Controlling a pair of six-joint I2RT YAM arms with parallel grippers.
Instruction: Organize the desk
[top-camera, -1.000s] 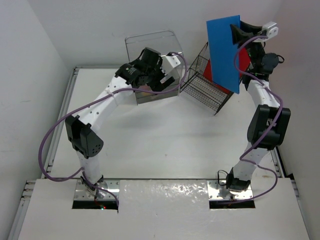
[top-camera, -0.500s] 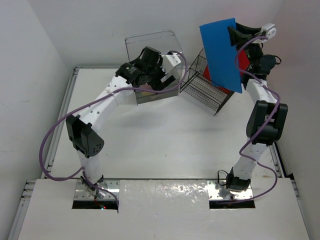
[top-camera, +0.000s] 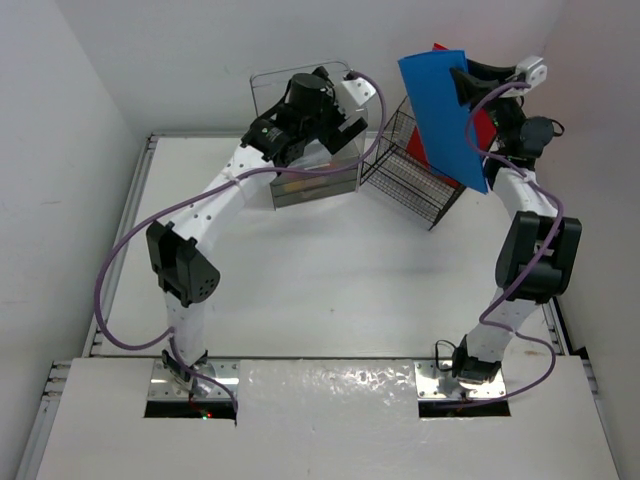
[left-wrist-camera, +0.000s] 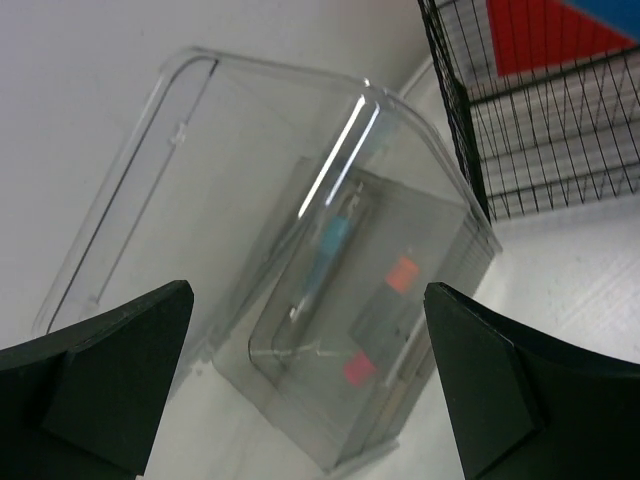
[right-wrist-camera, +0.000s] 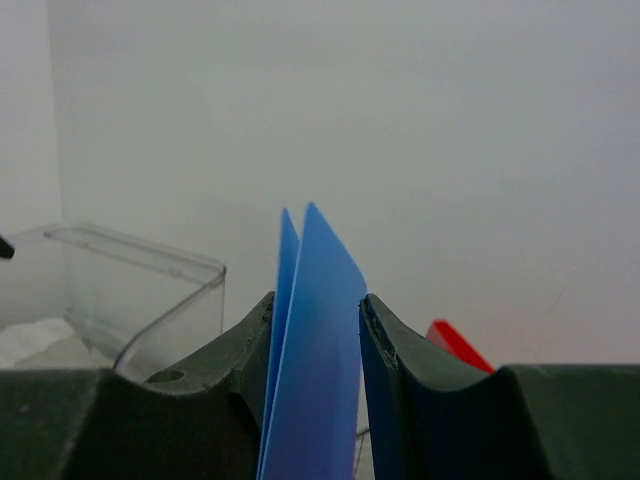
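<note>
My right gripper lowers slightly toward the clear box (top-camera: 305, 188) into the wire rack (top-camera: 408, 178) next, since the space beside the red folder is empty.
My right gripper (top-camera: 467, 78) is shut on a blue folder (top-camera: 440, 112) and holds it upright in the air over a black wire rack (top-camera: 408, 178) at the back right of the desk (top-camera: 320, 280). The right wrist view shows the blue folder (right-wrist-camera: 315, 370) pinched between both fingers. A red folder (top-camera: 487, 127) stands in the rack behind it. My left gripper (top-camera: 335, 118) hangs open above a clear plastic box (top-camera: 305, 188) at the back centre. In the left wrist view the clear plastic box (left-wrist-camera: 330, 270) holds pens and small orange and red items, with nothing between my fingers (left-wrist-camera: 110, 370).
White wall panels close in the left, back and right sides of the desk. The wire rack (left-wrist-camera: 540, 130) stands right next to the clear box. A corner of the red folder (right-wrist-camera: 455, 345) shows beside my right finger.
My left gripper has lifted and swung back over the clear box. My right gripper has carried the blue folder slightly left and down.
</note>
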